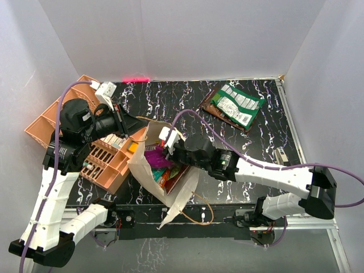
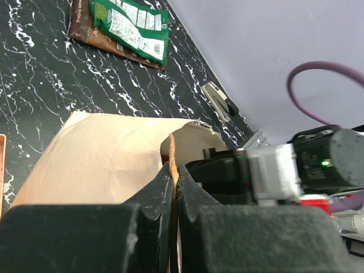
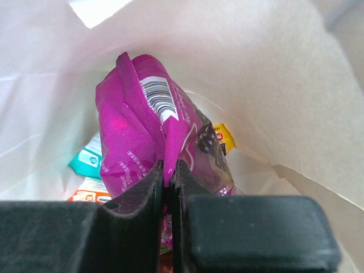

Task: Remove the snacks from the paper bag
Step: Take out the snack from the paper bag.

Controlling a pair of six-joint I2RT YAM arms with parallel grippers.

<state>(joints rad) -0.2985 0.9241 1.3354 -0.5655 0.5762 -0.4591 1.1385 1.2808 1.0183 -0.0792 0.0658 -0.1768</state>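
The right gripper lifts up past the bag's surrounding sides next. It then moves outward, lowers and releases the purple packet onto the green packet (image 1: 238,102), which lies outward of it.
The cream paper bag (image 1: 145,156) lies open near the table's front, its mouth facing up. My left gripper (image 1: 143,123) is shut on the bag's tan handle (image 2: 171,149) at the upper rim (image 2: 114,151). My right gripper (image 1: 168,152) is inside the bag's mouth, shut on a fold of a purple packet (image 3: 153,136). Teal (image 3: 88,162), orange (image 3: 85,196) and yellow (image 3: 224,135) packets lie behind it in the bag (image 3: 273,85). A green packet (image 1: 238,102) lies on a dark-brown pouch (image 1: 211,107) at the table's back right, also in the left wrist view (image 2: 133,25).
The orange compartment tray (image 1: 108,159) with small boxes sits at the left, partly under my left arm. A small grey stapler-like object (image 1: 280,154) lies at the right, also in the left wrist view (image 2: 219,99). White walls enclose the black marbled table (image 1: 170,96).
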